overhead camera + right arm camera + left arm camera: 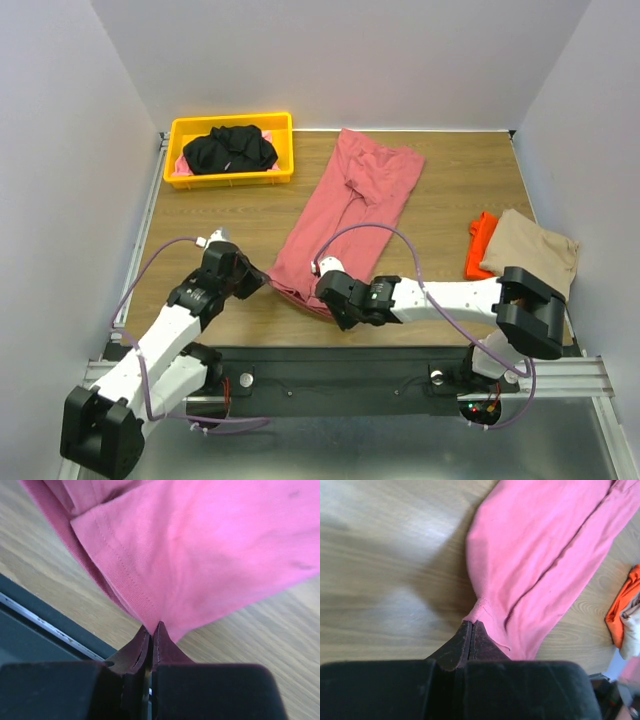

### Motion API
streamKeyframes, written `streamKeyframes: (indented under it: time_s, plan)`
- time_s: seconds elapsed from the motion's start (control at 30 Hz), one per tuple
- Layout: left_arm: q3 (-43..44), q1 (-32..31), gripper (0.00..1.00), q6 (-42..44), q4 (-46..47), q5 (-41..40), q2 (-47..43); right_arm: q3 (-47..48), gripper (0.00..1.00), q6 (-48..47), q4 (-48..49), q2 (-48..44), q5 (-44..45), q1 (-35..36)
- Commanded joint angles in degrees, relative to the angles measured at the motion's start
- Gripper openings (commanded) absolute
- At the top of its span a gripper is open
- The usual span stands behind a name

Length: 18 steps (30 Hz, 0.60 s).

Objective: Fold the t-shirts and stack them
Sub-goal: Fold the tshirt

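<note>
I should next move the hem corner outward over the strip's middle (pixel 379 213) with my right gripper and let go of it, because the strip still lies at full length.
The dusty-red t-shirt (pixel 345 215) lies folded lengthwise in a long strip down the middle of the table. My left gripper (pixel 262 283) is shut on its near left corner, seen in the left wrist view (pixel 471 623). My right gripper (pixel 325 298) is shut on its near right hem, seen in the right wrist view (pixel 151 626). The shirt also fills part of both wrist views (pixel 540 555) (pixel 200 545). A black t-shirt (pixel 231 149) lies bunched in the yellow bin (pixel 229 178). A folded tan t-shirt (pixel 535 252) lies at the right on an orange one (pixel 479 247).
The yellow bin stands at the back left. The tan and orange pile sits near the right edge. The table's near edge and a black rail (pixel 45 625) run just below the grippers. White walls close in the table on three sides.
</note>
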Motion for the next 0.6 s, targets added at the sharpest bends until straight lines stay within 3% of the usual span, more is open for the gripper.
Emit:
streamKeyframes:
  time_s: [0.0,0.37,0.57]
  plan:
    - [5.24,-0.26,0.0,1.78,9.03,2.7,6.3,4.5,0.0,0.88,-3.98,-3.42,7.3,-0.61]
    - [25.19,-0.35,0.0,6.18,24.05,3.76,30.66,12.58,0.0,0.44,-5.13,-1.58,13.12,-17.73]
    - [36.18,-0.52,0.0,8.64,26.89,6.31,44.55,16.55,0.0,-1.4,-5.13,2.55,14.61,-25.65]
